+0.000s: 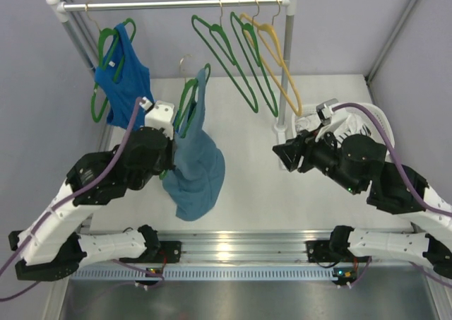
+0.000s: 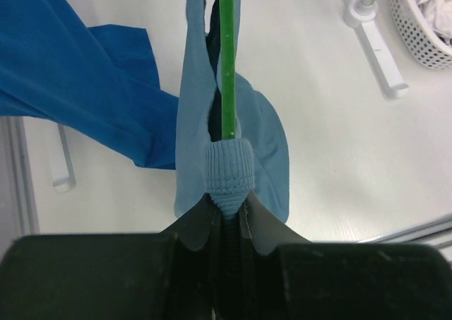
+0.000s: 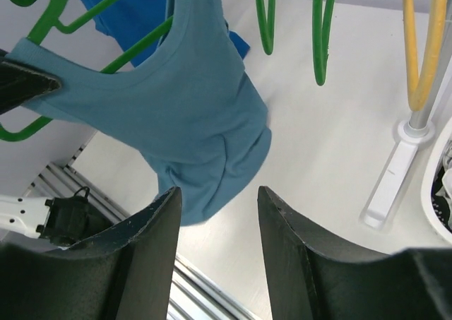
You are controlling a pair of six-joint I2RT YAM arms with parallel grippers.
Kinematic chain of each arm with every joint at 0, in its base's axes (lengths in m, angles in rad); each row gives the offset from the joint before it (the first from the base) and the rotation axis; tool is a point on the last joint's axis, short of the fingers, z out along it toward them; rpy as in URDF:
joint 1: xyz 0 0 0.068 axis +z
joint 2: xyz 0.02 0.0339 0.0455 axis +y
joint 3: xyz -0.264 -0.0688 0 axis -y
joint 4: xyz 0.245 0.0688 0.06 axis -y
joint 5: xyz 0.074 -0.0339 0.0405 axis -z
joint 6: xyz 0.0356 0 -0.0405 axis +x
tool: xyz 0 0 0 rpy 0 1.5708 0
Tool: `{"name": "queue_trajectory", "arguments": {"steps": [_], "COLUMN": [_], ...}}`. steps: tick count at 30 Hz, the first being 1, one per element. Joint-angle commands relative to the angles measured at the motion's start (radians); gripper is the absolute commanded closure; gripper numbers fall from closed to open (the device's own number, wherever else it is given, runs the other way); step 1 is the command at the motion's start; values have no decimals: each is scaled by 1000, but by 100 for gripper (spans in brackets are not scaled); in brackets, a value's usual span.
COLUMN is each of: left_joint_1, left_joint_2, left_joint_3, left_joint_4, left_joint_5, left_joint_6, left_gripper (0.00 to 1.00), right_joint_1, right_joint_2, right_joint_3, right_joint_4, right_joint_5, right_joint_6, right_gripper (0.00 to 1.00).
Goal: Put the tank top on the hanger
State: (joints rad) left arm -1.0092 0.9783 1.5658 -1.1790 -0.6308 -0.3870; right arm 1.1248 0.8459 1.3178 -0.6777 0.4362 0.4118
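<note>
The held hanger's hook is off the bar, so my left gripper should next move outward toward the bare bar [image 1: 128,6] beside the royal-blue tank top and release the hanger.
The teal-blue tank top [image 1: 198,168] hangs on a green hanger [image 1: 189,102] held up above the table, off the rail. My left gripper [image 1: 171,149] is shut on the hanger's shoulder and the strap over it. In the left wrist view the bunched strap [image 2: 227,168] and the green hanger rod [image 2: 227,58] run into the closed gripper [image 2: 227,210]. My right gripper [image 1: 277,151] is open and empty, to the right of the top. In the right wrist view the top [image 3: 176,115] hangs beyond the open gripper [image 3: 219,200], apart from it, with the hanger [image 3: 42,25] at upper left.
A rail [image 1: 176,4] at the back carries a royal-blue tank top [image 1: 121,80] on a green hanger, two spare green hangers [image 1: 240,58] and a yellow hanger [image 1: 281,62]. A white basket [image 1: 357,126] of cloth stands at the right. The rack foot [image 3: 392,175] lies on the table.
</note>
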Motion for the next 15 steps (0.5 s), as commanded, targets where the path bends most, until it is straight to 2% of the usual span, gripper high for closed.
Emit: {"name": "queue_trajectory", "arguments": {"steps": [1,2,4,5,6,8,15], "left_joint_1": [56,143,268,391,441,515,619], "left_joint_2": [71,82,106,117,128,152,201], "left_joint_3": [78,85,100,105,111,126,238], "left_joint_4": [85,100,127,148,154,179,205], "left_joint_5": [-3,46,230,302,419,468,559], "left_joint_6": [74,114,154,184,197,218,237], "left_gripper": [100,100,100,100,100,100,100], "right_joint_1": [7,7,7,7,7,6,7], "right_joint_2": [7,8,13,13,13,12,4], "right_joint_3": [49,58,64,69,70,77,86], "right_joint_4": [-14,-17,-23,-25,-25,-31,-54], "right_joint_5": [-20,-21,-22,-22,-25,-22,2], "right_joint_6": [-18,-19,-21,-22,-22,-24,-31], "right_gripper": [53,53,53,53,53,53,53]}}
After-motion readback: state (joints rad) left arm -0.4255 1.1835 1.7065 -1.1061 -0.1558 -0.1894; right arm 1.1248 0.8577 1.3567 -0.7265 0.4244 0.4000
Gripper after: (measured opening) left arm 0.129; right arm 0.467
